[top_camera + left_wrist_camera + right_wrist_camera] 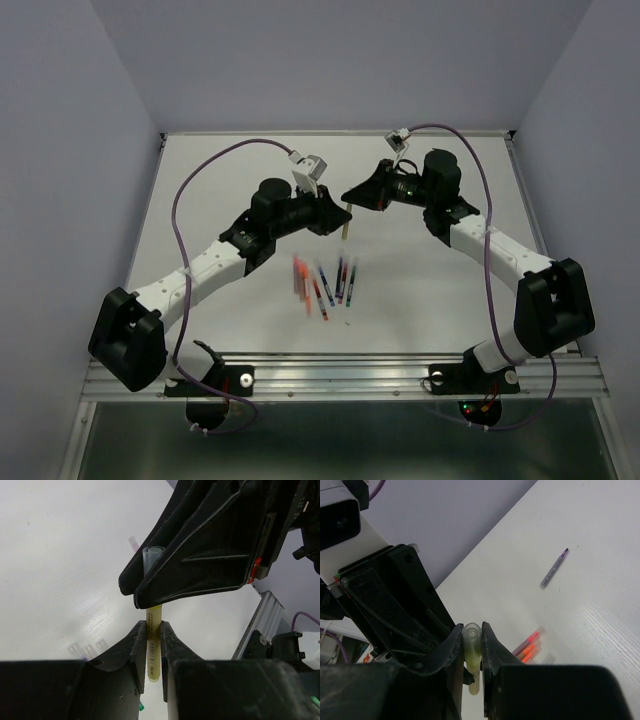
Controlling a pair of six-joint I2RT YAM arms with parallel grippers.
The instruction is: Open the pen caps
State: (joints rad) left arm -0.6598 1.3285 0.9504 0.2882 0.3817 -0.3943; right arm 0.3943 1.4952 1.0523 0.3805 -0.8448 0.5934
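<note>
The robot's right gripper will next pull off to its right in the top view, go down and let go, since bare tabletop by the loose pinkish cap lies below it there.
Both grippers hold one yellow pen upright above the table. My left gripper is shut on its yellow body, which stands between the fingers in the left wrist view. My right gripper is shut on the pen's upper end, where the pale translucent cap sits between its jaws. In the left wrist view the cap's open tip sticks out beside the right gripper. Several other pens lie in a loose cluster on the table below.
Orange and red pens lie on the white table under the right gripper, and a lone purple pen lies farther off. Pale capped pen ends show at the left. A metal rail runs along the near edge.
</note>
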